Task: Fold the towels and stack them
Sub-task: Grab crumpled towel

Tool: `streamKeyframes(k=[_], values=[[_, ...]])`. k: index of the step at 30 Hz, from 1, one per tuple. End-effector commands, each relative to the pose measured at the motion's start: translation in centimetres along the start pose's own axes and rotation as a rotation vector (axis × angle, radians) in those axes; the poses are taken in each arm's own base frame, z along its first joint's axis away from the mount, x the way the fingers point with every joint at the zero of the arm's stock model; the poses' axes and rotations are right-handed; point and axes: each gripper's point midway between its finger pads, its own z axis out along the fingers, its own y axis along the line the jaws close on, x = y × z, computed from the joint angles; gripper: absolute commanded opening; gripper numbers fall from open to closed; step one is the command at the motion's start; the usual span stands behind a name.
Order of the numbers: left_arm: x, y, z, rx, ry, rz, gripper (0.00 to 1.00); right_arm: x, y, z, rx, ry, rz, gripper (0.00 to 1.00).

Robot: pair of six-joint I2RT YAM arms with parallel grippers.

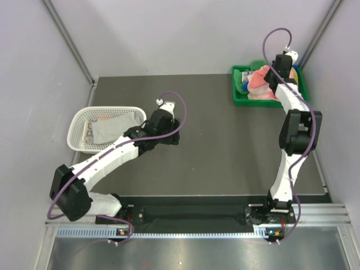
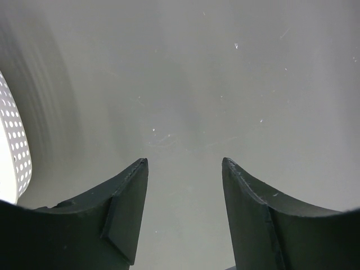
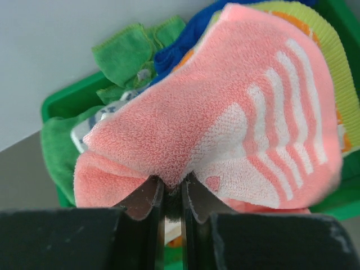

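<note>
The pink towel (image 1: 260, 79) lies bunched on top of the other towels in the pile, so my right gripper will lift it a little first and then let it drop back into the green tray.
A pink towel (image 3: 225, 112) with white stripes lies on top of the pile in the green tray (image 1: 239, 101) at the back right. My right gripper (image 3: 173, 183) is shut on a pinched fold of this pink towel (image 1: 260, 79), reaching over the tray (image 3: 62, 101). Under it show a blue towel (image 3: 180, 42), a green cloth (image 3: 124, 50) and a yellow-green edged orange one (image 3: 332, 56). A grey-white towel (image 1: 112, 126) lies in the white basket (image 1: 79, 121). My left gripper (image 2: 184, 163) hangs open over bare table, holding nothing, just right of the basket (image 2: 14, 140).
The dark tabletop (image 1: 225, 146) stretches between basket and tray. Grey walls close in the back and both sides. The left arm (image 1: 112, 154) lies diagonally across the left half; the right arm (image 1: 295, 135) stands tall along the right edge.
</note>
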Motion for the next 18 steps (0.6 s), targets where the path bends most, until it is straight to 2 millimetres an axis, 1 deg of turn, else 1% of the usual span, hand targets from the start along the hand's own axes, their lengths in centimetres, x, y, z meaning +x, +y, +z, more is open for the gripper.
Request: streamKeyframes(k=[1, 2, 3, 4, 5, 6, 7, 8, 9, 10, 11, 12, 13, 14, 15, 16, 17, 18], values=[[-2.1, -0.8, -0.6, 0.020, -0.052, -0.002, 0.59, -8.9, 1.1, -6.4, -0.049, -0.195, 0.030, 0.00], [-2.2, -0.8, -0.7, 0.022, -0.056, -0.003, 0.59, -10.0, 1.4, -7.8, -0.062, -0.214, 0.035, 0.00], [-2.2, -0.9, -0.7, 0.027, -0.056, -0.003, 0.58, -10.2, 1.5, -8.4, -0.072, -0.211, 0.036, 0.00], [-2.2, -0.9, -0.7, 0.029, -0.056, -0.004, 0.58, -9.4, 1.4, -8.8, -0.072, -0.190, 0.037, 0.00], [-2.1, -1.0, -0.7, 0.035, -0.056, -0.003, 0.58, -10.4, 1.9, -10.5, -0.103, -0.214, 0.039, 0.00], [-2.3, -1.1, -0.7, 0.041, -0.060, -0.002, 0.57, -10.4, 2.1, -11.3, -0.108, -0.219, 0.041, 0.00], [-2.3, -1.1, -0.7, 0.039, -0.060, -0.001, 0.57, -9.4, 2.0, -11.6, -0.106, -0.202, 0.031, 0.00], [-2.4, -1.1, -0.7, 0.042, -0.063, 0.008, 0.57, -9.0, 2.8, -14.6, -0.135, -0.217, 0.025, 0.00], [-2.4, -1.1, -0.8, 0.042, -0.064, 0.008, 0.57, -10.2, 3.2, -15.6, -0.148, -0.256, 0.032, 0.01], [-2.4, -1.2, -0.7, 0.043, -0.064, 0.010, 0.57, -10.2, 3.3, -16.1, -0.153, -0.267, 0.035, 0.02], [-2.3, -1.1, -0.7, 0.041, -0.060, 0.014, 0.56, -10.0, 3.4, -16.1, -0.155, -0.270, 0.032, 0.02], [-2.4, -1.0, -0.7, 0.039, -0.065, 0.012, 0.56, -10.3, 3.3, -16.0, -0.143, -0.281, 0.032, 0.02], [-2.3, -1.1, -0.7, 0.040, -0.063, 0.011, 0.56, -9.4, 3.2, -14.7, -0.130, -0.251, 0.022, 0.01], [-2.3, -1.0, -0.7, 0.039, -0.065, 0.011, 0.56, -9.2, 3.3, -13.9, -0.126, -0.236, 0.010, 0.01], [-2.4, -1.0, -0.7, 0.040, -0.068, 0.008, 0.56, -10.3, 4.0, -13.4, -0.154, -0.249, 0.007, 0.00], [-2.4, -1.0, -0.8, 0.040, -0.070, 0.008, 0.56, -9.3, 4.3, -11.3, -0.154, -0.230, 0.000, 0.00], [-2.3, -1.0, -0.7, 0.036, -0.070, 0.008, 0.56, -9.9, 4.7, -10.6, -0.163, -0.243, 0.001, 0.00], [-2.5, -0.9, -0.7, 0.033, -0.076, 0.006, 0.56, -9.8, 4.6, -9.6, -0.153, -0.238, 0.006, 0.00]])
